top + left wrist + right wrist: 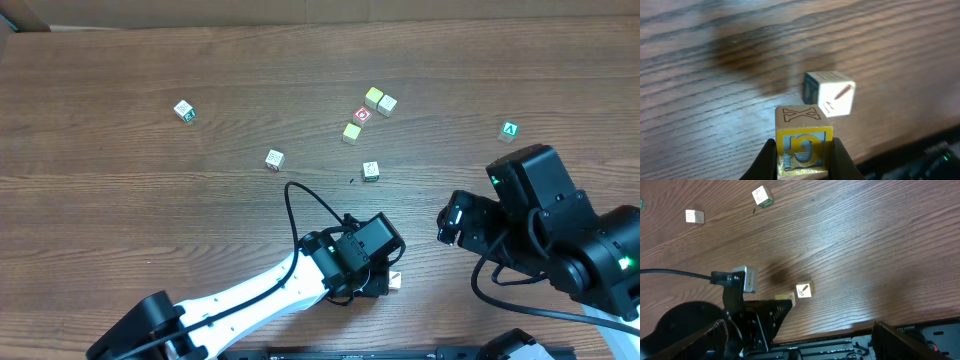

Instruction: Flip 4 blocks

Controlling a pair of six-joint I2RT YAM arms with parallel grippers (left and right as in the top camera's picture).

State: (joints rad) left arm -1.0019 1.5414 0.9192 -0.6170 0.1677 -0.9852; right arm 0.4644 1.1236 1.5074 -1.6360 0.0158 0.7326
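Observation:
I will next lower the still-raised block with my left gripper onto the bare tabletop (pixel 785 97) below it, beside the white block, and release it.
My left gripper (pixel 804 156) is shut on a block (pixel 802 120) with a yellow-framed blue face and an "X" on its wooden top, held low over the table. Just beyond it rests a white block (pixel 832 95) with a red mark, also seen in the right wrist view as the white block (pixel 803 290) and from overhead as the white block (pixel 396 281) beside the left gripper (pixel 378 283). Further blocks lie up the table: one (pixel 371 171), one (pixel 274 160), one (pixel 184 111). My right gripper (pixel 797 330) is open and holds nothing; overhead it is the right gripper (pixel 450 220).
A cluster stands at the back: a pale yellow cube (pixel 352 132), a red-ring cube (pixel 363 115) and two pale cubes (pixel 380 101). A green "A" cube (pixel 510 131) sits far right. The left arm's cable (pixel 300 200) loops over the table. The table's near edge (pixel 880 322) is close.

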